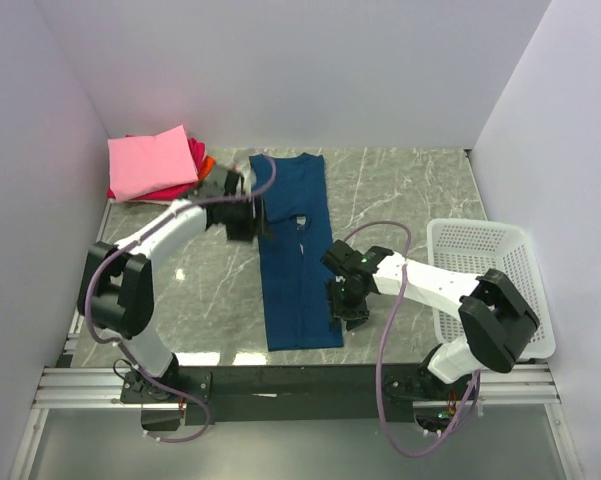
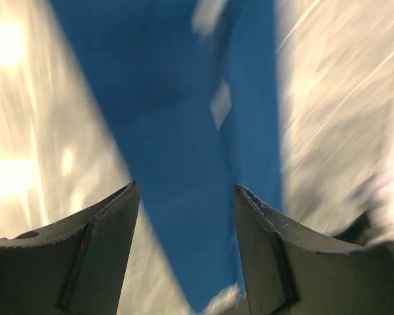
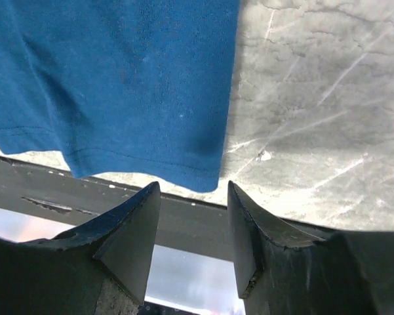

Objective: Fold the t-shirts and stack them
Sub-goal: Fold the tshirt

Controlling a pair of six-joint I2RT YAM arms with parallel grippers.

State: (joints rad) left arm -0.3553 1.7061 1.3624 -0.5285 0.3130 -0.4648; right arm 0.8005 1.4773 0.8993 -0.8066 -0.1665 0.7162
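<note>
My left gripper should move back along the shirt's long edge next and down onto the hem's free corner [image 1: 271,346] [image 2: 197,306], because my right gripper is already by the hem's other corner.
A dark blue t-shirt [image 1: 295,262] lies folded into a long narrow strip down the middle of the marble table, collar at the far end. My left gripper [image 1: 244,216] hovers at its upper left edge, open with nothing held; the blurred left wrist view shows the blue cloth [image 2: 177,151] below the left gripper [image 2: 187,190]. My right gripper [image 1: 345,306] is by the shirt's near right corner. In the right wrist view the right gripper [image 3: 193,187] stands open and empty just short of the hem corner [image 3: 203,177]. A folded pink shirt [image 1: 152,162] tops a stack with magenta-red [image 1: 130,192] and orange [image 1: 207,163] shirts.
A white mesh basket [image 1: 480,255] stands at the right, behind the right arm. White walls close in the table on three sides. The black rail [image 3: 183,220] at the table's near edge runs just beyond the shirt's hem.
</note>
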